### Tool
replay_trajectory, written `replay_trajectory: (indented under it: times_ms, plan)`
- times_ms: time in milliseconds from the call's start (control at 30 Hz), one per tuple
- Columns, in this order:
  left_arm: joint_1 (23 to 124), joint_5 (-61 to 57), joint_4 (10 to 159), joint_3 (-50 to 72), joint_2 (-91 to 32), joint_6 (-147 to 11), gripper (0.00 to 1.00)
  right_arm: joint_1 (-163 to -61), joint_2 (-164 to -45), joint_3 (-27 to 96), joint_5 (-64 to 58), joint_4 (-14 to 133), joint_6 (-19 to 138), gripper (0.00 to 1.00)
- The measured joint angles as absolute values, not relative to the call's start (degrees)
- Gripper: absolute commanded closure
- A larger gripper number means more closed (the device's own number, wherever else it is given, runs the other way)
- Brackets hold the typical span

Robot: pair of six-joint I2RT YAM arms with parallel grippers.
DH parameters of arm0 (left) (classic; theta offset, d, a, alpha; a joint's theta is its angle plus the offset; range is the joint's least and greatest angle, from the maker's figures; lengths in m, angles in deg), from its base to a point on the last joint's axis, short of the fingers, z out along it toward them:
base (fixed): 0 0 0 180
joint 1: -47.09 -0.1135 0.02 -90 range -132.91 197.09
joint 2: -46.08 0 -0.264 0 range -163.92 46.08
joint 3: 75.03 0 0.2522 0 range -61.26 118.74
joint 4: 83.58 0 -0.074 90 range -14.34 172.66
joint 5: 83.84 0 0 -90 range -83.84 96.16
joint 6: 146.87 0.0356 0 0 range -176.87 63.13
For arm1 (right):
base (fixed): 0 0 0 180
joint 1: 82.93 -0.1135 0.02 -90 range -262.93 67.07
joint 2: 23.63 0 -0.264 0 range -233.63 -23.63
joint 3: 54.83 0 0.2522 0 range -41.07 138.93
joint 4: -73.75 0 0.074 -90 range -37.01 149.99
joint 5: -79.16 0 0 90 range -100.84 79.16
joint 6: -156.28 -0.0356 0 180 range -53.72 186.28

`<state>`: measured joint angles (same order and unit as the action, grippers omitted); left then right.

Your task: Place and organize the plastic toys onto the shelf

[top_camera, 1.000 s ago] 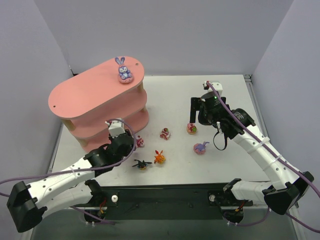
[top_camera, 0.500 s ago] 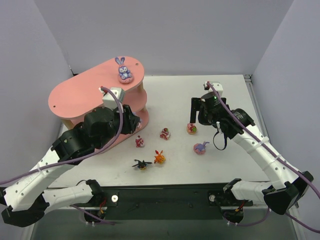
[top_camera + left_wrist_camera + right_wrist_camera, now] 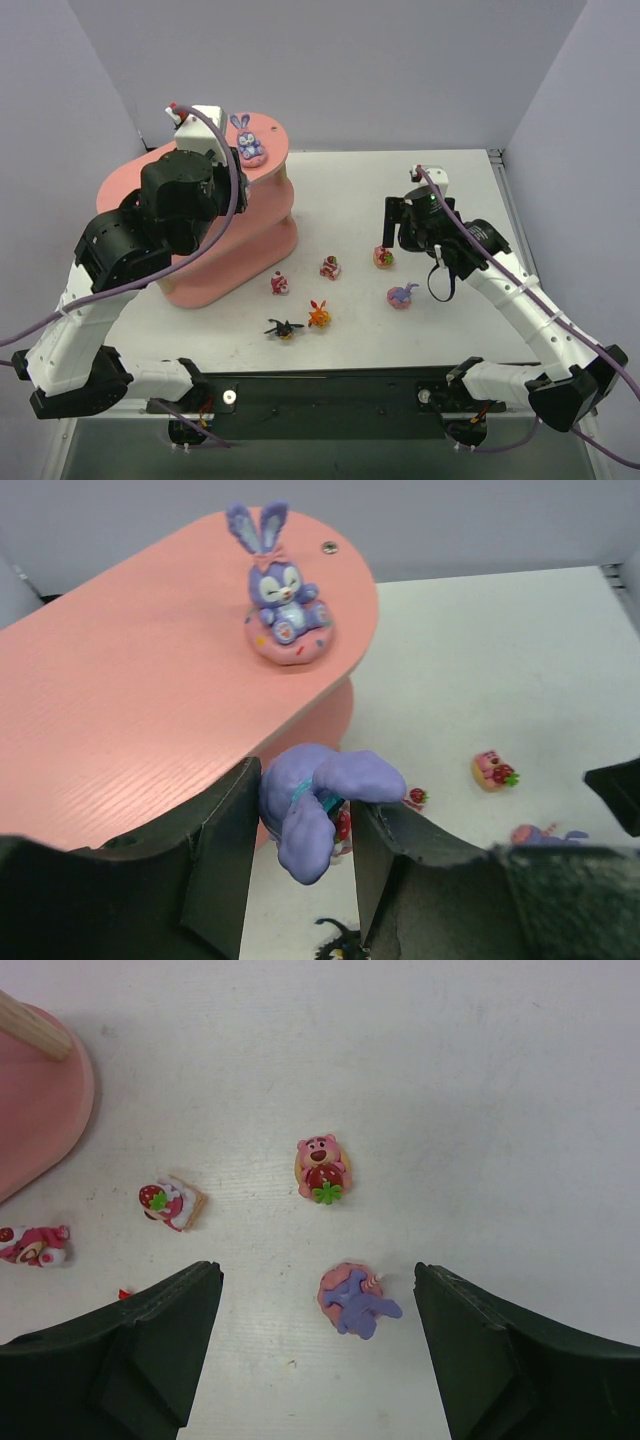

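Observation:
The second bunny goes to the left in the top view with my left gripper next, then down for release, as the top board's near part is bare.
The salmon-pink shelf [image 3: 120,195] stands at the back left, and one purple bunny [image 3: 248,140] sits upright on its top board [image 3: 130,700]. My left gripper [image 3: 305,802] is raised over the near edge of that board, shut on a second purple long-eared bunny [image 3: 300,820] whose ears stick up from between the fingers. My right gripper [image 3: 318,1272] hangs open above the table, over a purple bunny on a pink base [image 3: 355,1300] that lies between and below its fingers. Other toys lie on the table: an orange one [image 3: 319,314], a black-yellow one [image 3: 285,328], and pink-red ones [image 3: 330,267].
A pink bear with a strawberry [image 3: 322,1168] lies just beyond the right gripper, and a strawberry cake piece [image 3: 172,1202] to its left. Another pink-red toy [image 3: 280,284] lies close to the shelf's bottom board [image 3: 40,1120]. Grey walls enclose the table.
My left arm has risen from the table beside the shelf's lower tier to above the top board, carrying the bunny. The right arm has not moved.

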<state>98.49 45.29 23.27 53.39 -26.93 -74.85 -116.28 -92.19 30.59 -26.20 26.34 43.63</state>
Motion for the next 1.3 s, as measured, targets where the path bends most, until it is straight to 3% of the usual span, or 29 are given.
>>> replay_trajectory:
  times_ms: [233, 600, 1033, 1300]
  plan:
    - [90.90, 47.98, 16.05, 54.13, -27.78, -74.85, 1.00, -116.25, -91.14, 30.48, -26.22, 26.38, 43.60, 0.20]
    - [79.71, 44.53, 18.72, 44.12, -24.24, -75.98, 1.00, -116.23, -91.01, 30.37, -26.20, 26.38, 43.63, 0.20]
    - [68.30, 29.21, 26.92, 38.92, -22.76, -74.61, 1.00, -115.90, -90.96, 30.18, -26.22, 26.38, 43.63, 0.20]
    - [64.44, 21.12, 31.13, 37.43, -23.11, -72.84, 0.90, -115.86, -90.96, 30.15, -26.22, 26.38, 43.60, 0.20]
